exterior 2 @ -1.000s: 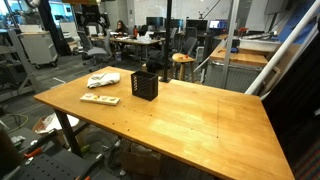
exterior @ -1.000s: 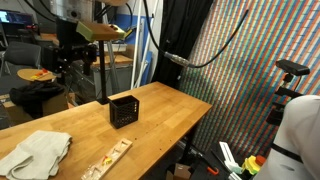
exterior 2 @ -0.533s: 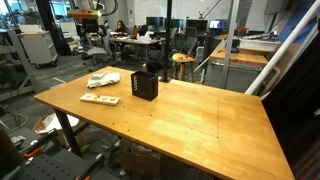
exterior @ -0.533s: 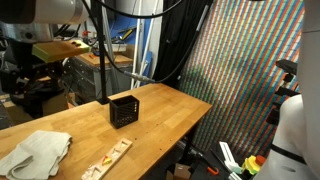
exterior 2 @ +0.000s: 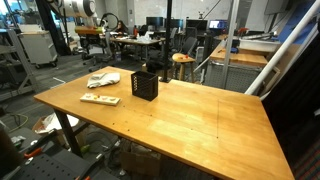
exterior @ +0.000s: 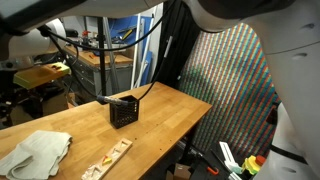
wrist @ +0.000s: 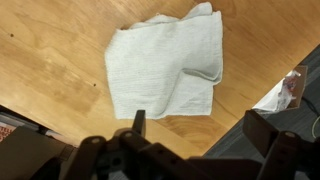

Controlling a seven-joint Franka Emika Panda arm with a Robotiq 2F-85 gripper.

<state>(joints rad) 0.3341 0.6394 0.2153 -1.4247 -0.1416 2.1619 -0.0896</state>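
The open gripper moves down onto the folded middle of the crumpled white cloth below it next, because the empty fingers are high above the table.
In the wrist view my gripper (wrist: 197, 120) is open and empty, its two dark fingers spread wide at the bottom of the picture. It hangs high above the edge of the wooden table (wrist: 50, 60). A crumpled white cloth (wrist: 165, 65) lies on the table just ahead of the fingers, apart from them. The cloth also shows in both exterior views (exterior: 35, 152) (exterior 2: 103, 79), at the table's end. The arm's white links fill the top of an exterior view (exterior: 230, 15); the fingers themselves show at its left edge.
A black mesh box (exterior: 123, 109) (exterior 2: 144, 84) stands upright on the table (exterior 2: 180, 120). A flat light wooden strip (exterior: 108, 157) (exterior 2: 100, 99) lies near the cloth. A black curtain (exterior: 180, 50), a patterned screen (exterior: 235, 90) and office desks (exterior 2: 150, 40) surround the table.
The arm has swung across the exterior view and now fills its top, close to the camera. The cloth, box and strip have not moved.
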